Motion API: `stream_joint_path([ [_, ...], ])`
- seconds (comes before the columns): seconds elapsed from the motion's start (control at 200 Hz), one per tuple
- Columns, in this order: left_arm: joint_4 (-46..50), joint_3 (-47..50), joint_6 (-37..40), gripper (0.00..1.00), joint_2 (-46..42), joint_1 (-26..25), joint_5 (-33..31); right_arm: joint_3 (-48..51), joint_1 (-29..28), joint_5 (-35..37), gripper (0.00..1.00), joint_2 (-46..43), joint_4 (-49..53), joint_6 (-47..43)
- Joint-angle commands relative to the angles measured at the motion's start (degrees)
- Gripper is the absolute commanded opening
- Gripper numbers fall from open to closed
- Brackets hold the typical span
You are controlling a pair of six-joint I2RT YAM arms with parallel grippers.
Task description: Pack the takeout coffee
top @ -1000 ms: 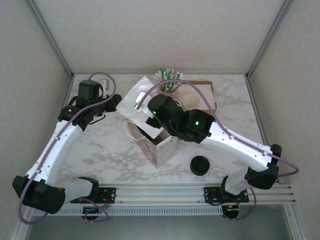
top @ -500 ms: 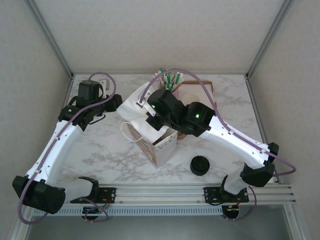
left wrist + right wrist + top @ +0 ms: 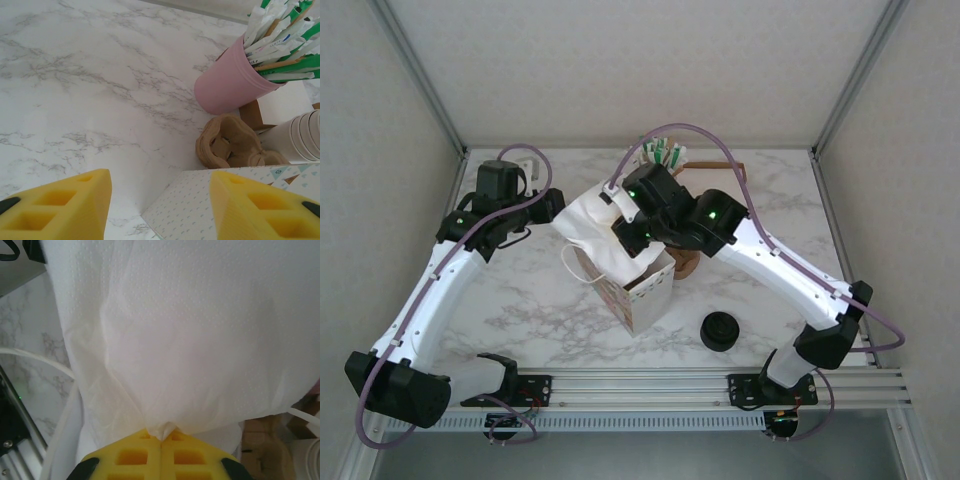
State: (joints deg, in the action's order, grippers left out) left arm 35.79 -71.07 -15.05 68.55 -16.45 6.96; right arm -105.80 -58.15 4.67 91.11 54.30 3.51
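Observation:
The white paper napkin still hangs over the bag's rim. My right gripper needs to lower it into the bag [image 3: 642,292] next and release it inside.
The takeout coffee carrier [image 3: 227,147], brown moulded pulp, lies on the marble beside the pink cup; from above a brown sliver of the carrier [image 3: 687,263] shows under my right arm. The white patterned paper bag [image 3: 642,292] stands open at mid-table. My right gripper [image 3: 161,435] is shut on a white paper napkin [image 3: 190,330], which hangs over the bag's left rim as a crumpled napkin [image 3: 588,225]. My right gripper [image 3: 625,236] hovers above the bag's mouth. My left gripper [image 3: 160,200] is open with nothing in it, left of the bag [image 3: 220,202]. From above, the left gripper [image 3: 548,206] sits by the napkin's edge.
A pink cup [image 3: 232,85] of stirrers and straws stands at the back. Cream paper cups [image 3: 300,140] are stacked by a cardboard tray [image 3: 732,168]. A round black lid [image 3: 720,330] lies near the front right. Bare marble stretches to the left.
My right arm has come down a little, and the napkin has dropped from spread out to hanging crumpled by the bag. The left arm has not moved.

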Motion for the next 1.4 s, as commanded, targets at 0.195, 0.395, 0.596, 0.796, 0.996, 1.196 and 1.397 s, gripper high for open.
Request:
stream_joint_path([
  [0.195, -0.20, 0.67, 0.64, 0.54, -0.69, -0.43, -0.25, 1.74, 1.38, -2.93, 0.00, 2.05, 1.39, 3.79],
  [0.395, -0.12, 0.67, 0.63, 0.54, -0.70, -0.43, -0.35, 4.36, 1.40, 0.11, 0.00, 2.70, 2.11, 4.92],
  [0.596, -0.17, 0.67, 0.66, 0.54, -0.70, -0.43, -0.44, 6.43, 1.40, 1.35, 0.00, 3.20, 2.58, 5.28],
  [0.796, -0.15, 0.67, 0.67, 0.54, -0.70, -0.43, -0.61, 7.02, 1.38, 2.36, 0.03, 4.22, 3.71, 5.04],
  [0.996, -0.16, 0.67, 0.77, 0.54, -0.50, -0.43, -0.69, 6.60, 1.39, 2.15, 0.09, 5.96, 5.18, 4.67],
  [1.196, -0.18, 0.67, 0.72, 0.55, -0.50, -0.37, -0.65, 6.30, 1.38, 1.17, 0.16, 5.82, 5.23, 4.57],
  [1.397, -0.14, 0.67, 0.75, 0.54, -0.49, -0.43, -0.69, 6.65, 1.37, -0.79, 0.34, 3.72, 3.35, 4.41],
])
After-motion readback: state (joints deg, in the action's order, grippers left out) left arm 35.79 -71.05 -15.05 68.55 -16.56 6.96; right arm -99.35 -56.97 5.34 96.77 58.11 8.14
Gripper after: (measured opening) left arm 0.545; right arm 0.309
